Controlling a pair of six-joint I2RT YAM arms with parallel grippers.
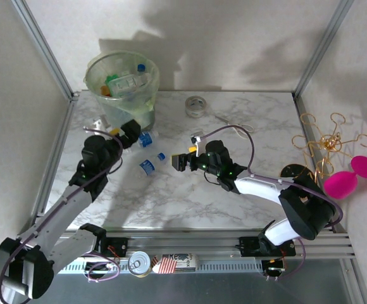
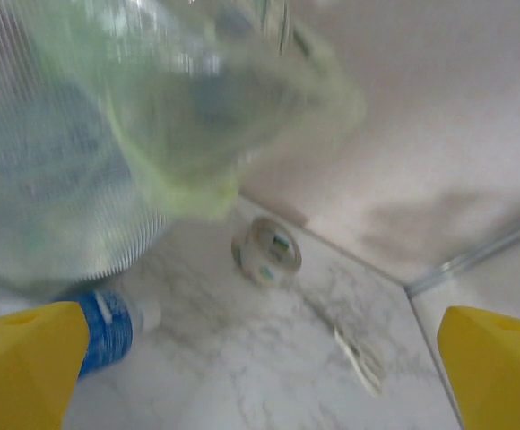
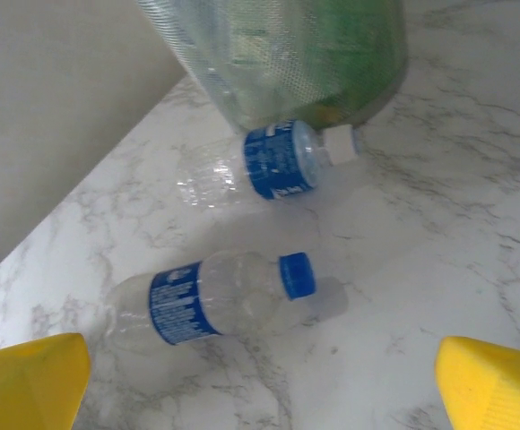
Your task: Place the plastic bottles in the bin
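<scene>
Next I need to move my left gripper back and down to the blue-capped bottle, clear of the bin (image 1: pixel 121 82), onto its blue label (image 1: pixel 147 167).
The bin (image 1: pixel 121 82) stands at the back left with several plastic bottles inside. Two clear bottles lie on the marble in front of it. One has a blue label and white cap (image 1: pixel 145 139) (image 3: pixel 278 161) (image 2: pixel 108 327) and rests against the bin's base (image 3: pixel 296 54). The other has a blue cap (image 1: pixel 150 163) (image 3: pixel 215 300) and lies nearer me. My left gripper (image 1: pixel 131 131) (image 2: pixel 260 376) is open beside the bin (image 2: pixel 197 107), just left of the white-capped bottle. My right gripper (image 1: pixel 181 161) (image 3: pixel 260 376) is open and empty, just right of the blue-capped bottle.
A grey tape roll (image 1: pixel 196 105) (image 2: pixel 266 251) and scissors (image 1: pixel 234 123) (image 2: pixel 359 358) lie at the back middle. A gold wire ornament (image 1: pixel 326 142) and pink objects (image 1: pixel 351 177) stand past the right edge. A can (image 1: pixel 139 263) sits on the near rail.
</scene>
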